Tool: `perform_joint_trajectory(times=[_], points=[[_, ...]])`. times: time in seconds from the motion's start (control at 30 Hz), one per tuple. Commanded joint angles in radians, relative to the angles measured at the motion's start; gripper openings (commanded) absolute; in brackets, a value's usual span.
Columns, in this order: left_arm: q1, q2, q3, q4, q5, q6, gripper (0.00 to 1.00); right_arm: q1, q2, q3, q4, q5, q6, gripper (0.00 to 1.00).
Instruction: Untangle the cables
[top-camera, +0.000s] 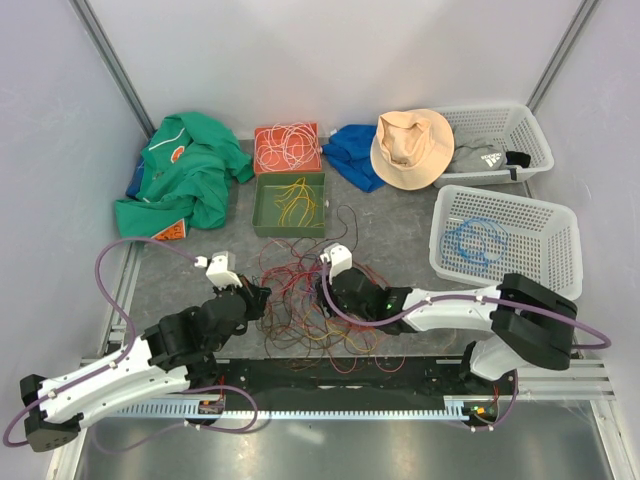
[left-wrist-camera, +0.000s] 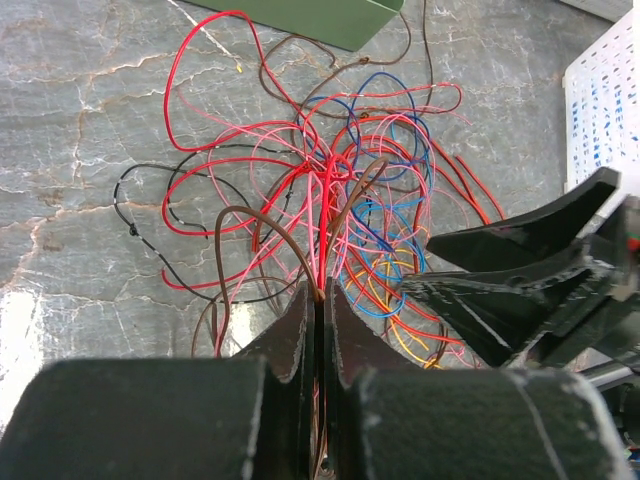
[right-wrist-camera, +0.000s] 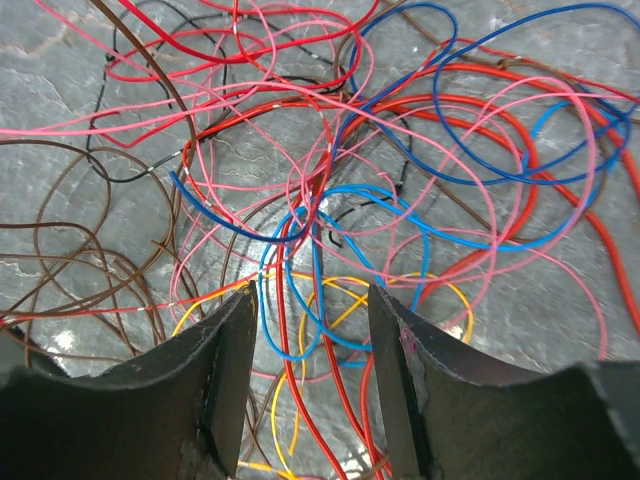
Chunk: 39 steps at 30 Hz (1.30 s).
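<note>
My left gripper holds the pinched pieces of cable above the tangled cables, which are to its right in the top view. It will next come down over the tangle and let the pieces go.
The cables (top-camera: 300, 305) lie as a loose tangle of red, pink, brown, blue, yellow and black strands on the grey table between the two arms. At the tangle's left edge, my left gripper (top-camera: 262, 298) is shut. The left wrist view has a brown and a red strand of the cables (left-wrist-camera: 330, 180) pinched between its fingers, at the left gripper (left-wrist-camera: 320, 292). My right gripper (top-camera: 328, 290) hangs low over the tangle's right side. In the right wrist view the cables (right-wrist-camera: 400, 150) run under it, and blue, red and yellow strands pass loosely between the open jaws of the right gripper (right-wrist-camera: 312, 295).
Behind the tangle stand a green tray (top-camera: 290, 233) with yellow wires and an orange tray (top-camera: 287, 127) with white ones. A white basket (top-camera: 540, 230) at the right holds a blue wire. Along the back lie a green garment (top-camera: 185, 180), a blue cloth (top-camera: 352, 150), a hat (top-camera: 411, 147) and another basket (top-camera: 490, 107).
</note>
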Motion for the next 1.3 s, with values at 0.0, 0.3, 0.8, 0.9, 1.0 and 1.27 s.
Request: perform_joint_trajectory(times=[0.0,0.3,0.8,0.9,1.0,1.27], points=[[0.003,0.003,0.013,-0.003,-0.032,-0.052,0.02,0.004,0.057,0.054,0.043,-0.016,-0.021,0.54],[0.003,0.023,0.013,0.000,-0.021,-0.067,0.02,0.004,0.169,0.076,0.050,-0.041,-0.011,0.41],[0.005,0.192,0.036,0.062,-0.080,-0.046,0.02,0.038,-0.395,0.206,-0.369,0.132,-0.003,0.00],[0.012,0.350,0.065,0.099,-0.070,-0.030,0.02,0.038,-0.469,0.286,-0.469,0.163,-0.034,0.00],[0.041,0.481,0.102,0.168,-0.009,-0.001,0.02,0.040,-0.518,0.349,-0.530,0.177,-0.055,0.00],[0.080,0.606,0.287,0.207,0.106,0.123,0.99,0.038,-0.568,0.484,-0.622,0.217,-0.077,0.00]])
